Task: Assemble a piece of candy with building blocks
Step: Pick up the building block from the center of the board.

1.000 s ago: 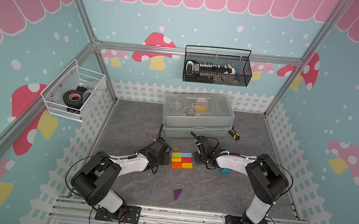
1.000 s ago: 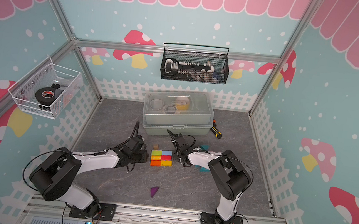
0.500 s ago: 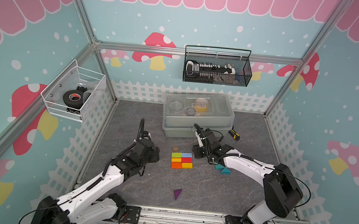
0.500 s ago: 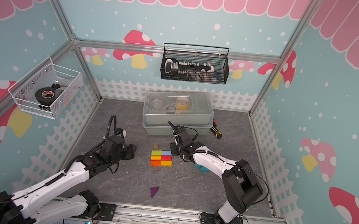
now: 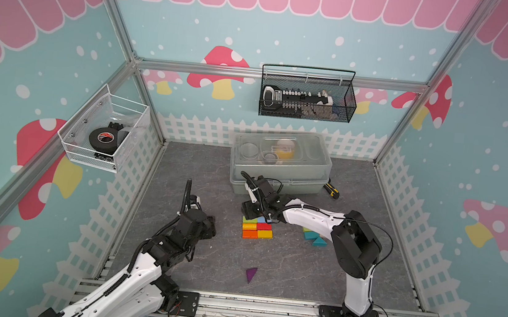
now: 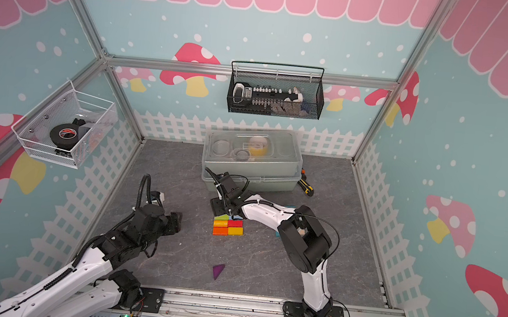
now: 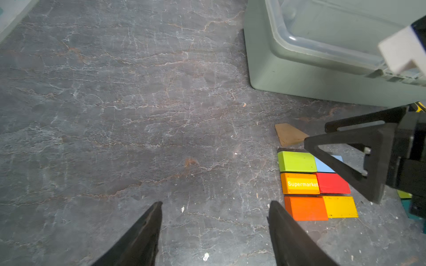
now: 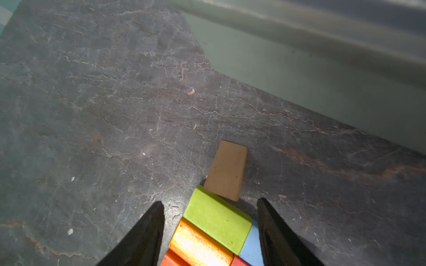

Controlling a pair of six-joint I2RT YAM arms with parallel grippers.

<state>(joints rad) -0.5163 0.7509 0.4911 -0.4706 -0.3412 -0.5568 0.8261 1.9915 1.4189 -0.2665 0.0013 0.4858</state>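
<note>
The tan block is just beyond the grid, so my right gripper should next reach outward past the green block and lower its open fingers around the long sides of the tan block.
Six building blocks [image 5: 257, 228] lie flat in a tight grid on the grey mat: green [image 7: 297, 161], light blue, orange, red, orange, yellow. A tan block [image 8: 227, 170] lies just beyond the green one [image 8: 216, 218]. Teal blocks [image 5: 313, 236] sit right of the grid and a purple triangle [image 5: 250, 274] lies near the front. My right gripper [image 8: 209, 202] hangs open over the grid's far edge [image 5: 249, 210], its jaws straddling the green block without touching. My left gripper [image 7: 215, 205] stands open and empty, left of the grid [image 5: 210, 225].
A clear lidded box [image 5: 279, 162] stands behind the grid, with a yellow-black tool [image 5: 331, 190] at its right corner. A black wire basket [image 5: 307, 97] hangs on the back wall and a white one with tape [image 5: 103, 137] on the left wall.
Both grippers have opened. The left arm has pulled back to the left, away from the grid. The right gripper has shifted from the grid's right side to its far edge.
</note>
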